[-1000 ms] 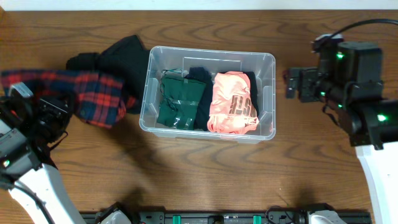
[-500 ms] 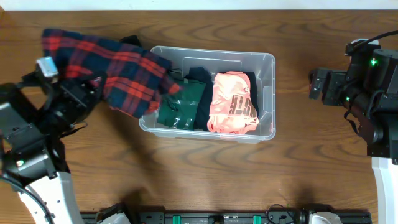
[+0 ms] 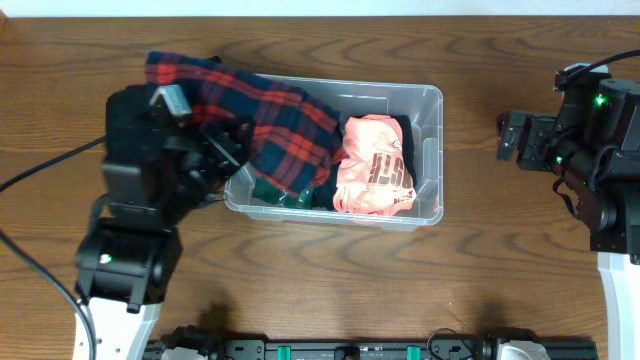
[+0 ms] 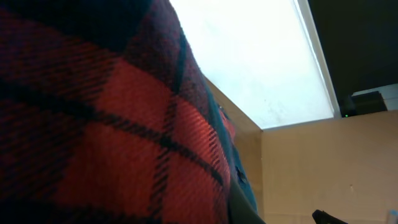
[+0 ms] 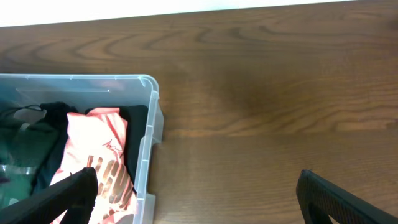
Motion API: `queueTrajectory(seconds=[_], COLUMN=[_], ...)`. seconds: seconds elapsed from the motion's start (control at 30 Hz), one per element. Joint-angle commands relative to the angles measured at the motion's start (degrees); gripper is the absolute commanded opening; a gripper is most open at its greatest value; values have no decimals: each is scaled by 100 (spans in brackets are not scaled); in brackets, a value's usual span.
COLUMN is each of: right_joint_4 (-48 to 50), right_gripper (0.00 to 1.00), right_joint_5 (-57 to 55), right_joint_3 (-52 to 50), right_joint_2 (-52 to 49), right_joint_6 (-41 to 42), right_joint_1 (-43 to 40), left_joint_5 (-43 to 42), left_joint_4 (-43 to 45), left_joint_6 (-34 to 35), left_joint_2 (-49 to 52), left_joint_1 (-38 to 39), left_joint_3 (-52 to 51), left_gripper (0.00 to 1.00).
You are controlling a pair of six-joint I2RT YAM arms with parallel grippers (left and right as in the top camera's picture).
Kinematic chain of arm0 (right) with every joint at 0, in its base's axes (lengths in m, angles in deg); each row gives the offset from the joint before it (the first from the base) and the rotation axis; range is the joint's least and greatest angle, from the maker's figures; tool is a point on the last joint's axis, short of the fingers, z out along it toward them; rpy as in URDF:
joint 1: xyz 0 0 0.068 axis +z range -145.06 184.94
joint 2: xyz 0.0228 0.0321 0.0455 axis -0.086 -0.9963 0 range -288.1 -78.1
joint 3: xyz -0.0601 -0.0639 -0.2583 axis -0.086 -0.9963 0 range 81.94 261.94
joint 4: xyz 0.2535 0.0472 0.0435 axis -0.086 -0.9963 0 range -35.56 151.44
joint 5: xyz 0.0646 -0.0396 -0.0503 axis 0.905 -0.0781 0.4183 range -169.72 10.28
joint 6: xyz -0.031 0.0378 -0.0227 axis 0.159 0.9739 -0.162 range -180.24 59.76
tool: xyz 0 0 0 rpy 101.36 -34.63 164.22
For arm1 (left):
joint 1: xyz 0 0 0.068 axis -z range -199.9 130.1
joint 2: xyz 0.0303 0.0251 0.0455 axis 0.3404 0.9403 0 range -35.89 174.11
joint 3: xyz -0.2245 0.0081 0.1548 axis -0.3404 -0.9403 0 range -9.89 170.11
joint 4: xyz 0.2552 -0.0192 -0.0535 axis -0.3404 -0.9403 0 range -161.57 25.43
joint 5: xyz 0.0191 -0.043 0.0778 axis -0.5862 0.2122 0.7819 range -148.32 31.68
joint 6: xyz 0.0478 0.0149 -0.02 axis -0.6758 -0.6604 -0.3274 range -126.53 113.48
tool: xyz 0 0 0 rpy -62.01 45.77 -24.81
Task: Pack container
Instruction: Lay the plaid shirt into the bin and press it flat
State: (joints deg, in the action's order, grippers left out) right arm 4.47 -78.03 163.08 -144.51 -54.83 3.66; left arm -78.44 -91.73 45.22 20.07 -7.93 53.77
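My left gripper will next move toward the pink garment and lower into the container, because part of the plaid shirt still hangs past the container's rim.
The clear container (image 3: 432,152) stands mid-table and also shows in the right wrist view (image 5: 149,127). It holds a folded pink garment (image 3: 375,165), a dark green one (image 3: 272,189) and a black one between them. My left gripper (image 3: 222,140) is shut on a red and navy plaid shirt (image 3: 275,112) and holds it over the container's left end, where it drapes over the green garment. The plaid cloth (image 4: 93,124) covers the left half of the left wrist view and hides the jaws. My right gripper (image 3: 505,136) is open and empty, to the right of the container (image 5: 199,205).
The wooden table (image 3: 330,280) runs around the container. Its far edge shows along the top. A black rail (image 3: 350,350) lies along the front edge. The left arm's body (image 3: 130,270) stands front left.
My left gripper has lifted the plaid shirt off the table at the left and carried it right, over the container's left end. The right arm drew back slightly to the right, then held still.
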Motion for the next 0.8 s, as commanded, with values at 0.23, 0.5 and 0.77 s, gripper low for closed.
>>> queueTrajectory(seconds=[0.23, 0.5, 0.77], right_joint_4=[-26, -26, -26], right_gripper=[99, 99, 99], right_joint_5=[221, 221, 221], right_joint_3=[-26, -26, -26], right_joint_2=[42, 42, 42], right_joint_6=[31, 28, 28], right_joint_1=[-20, -20, -20], left_joint_5=[2142, 2424, 2450], left_joint_4=[570, 1292, 824], left_joint_6=[1108, 1773, 2188], left_joint_2=[944, 1700, 2087], left_joint_1=[1342, 1725, 1937], left_joint_3=[26, 26, 20], left_gripper=[6, 6, 6])
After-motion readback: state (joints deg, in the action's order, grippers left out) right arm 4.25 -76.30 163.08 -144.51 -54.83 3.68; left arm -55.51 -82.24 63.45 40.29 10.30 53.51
